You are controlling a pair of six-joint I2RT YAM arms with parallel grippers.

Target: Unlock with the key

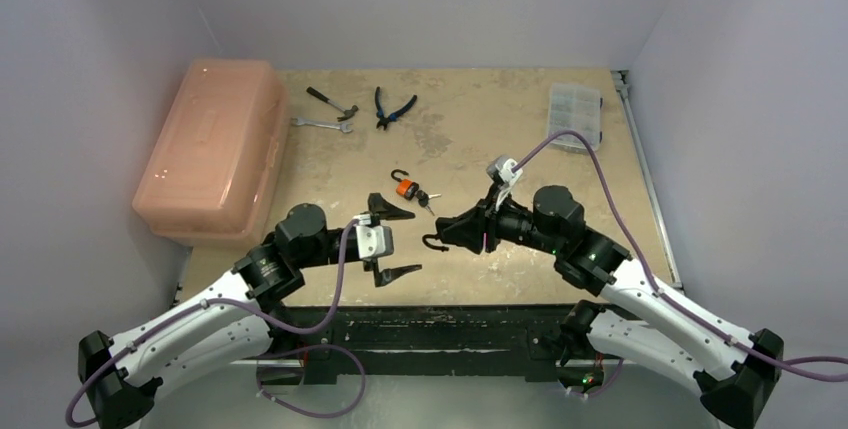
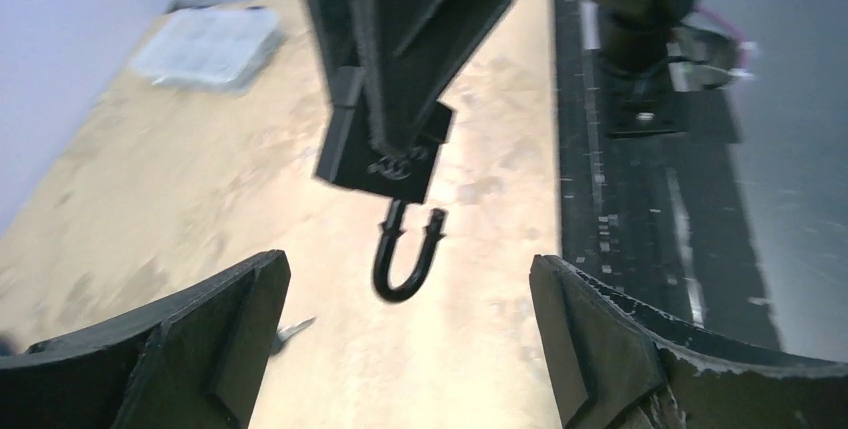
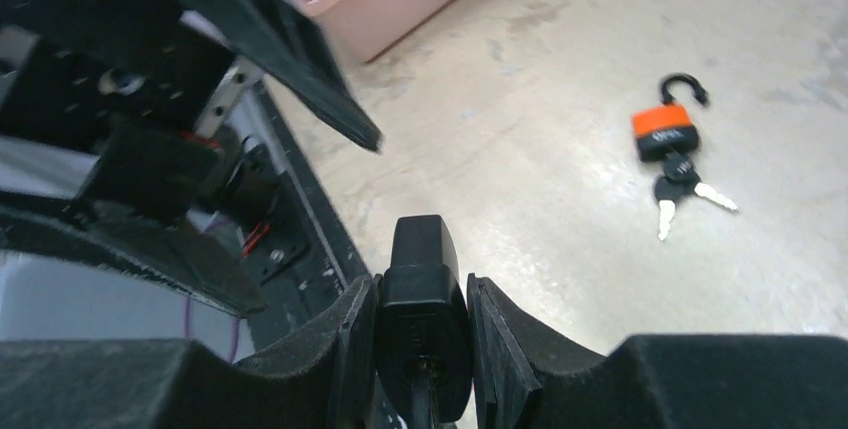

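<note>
The black shackle has one end free, so I will next carry the black padlock outward and down onto bare table (image 1: 452,182) (image 3: 812,189) beside the orange padlock with my right gripper.
My right gripper (image 1: 447,232) is shut on the body of a black padlock (image 3: 420,249), held above the table near its front edge. The lock's black shackle (image 2: 405,264) hangs below the body with one end free. Something dark sticks out of the keyhole (image 3: 421,389); I cannot tell whether it is the key. My left gripper (image 1: 394,241) faces the lock from the left, open wide with nothing between its fingers (image 2: 215,334). An orange padlock (image 1: 405,189) with its shackle open lies on the table just beyond, with a bunch of keys (image 3: 680,194) attached.
A pink plastic box (image 1: 210,149) fills the left side. A hammer (image 1: 333,102), wrench (image 1: 322,124) and pliers (image 1: 393,107) lie at the back. A clear organiser case (image 1: 575,114) sits at the back right. A black rail (image 1: 440,324) borders the front edge.
</note>
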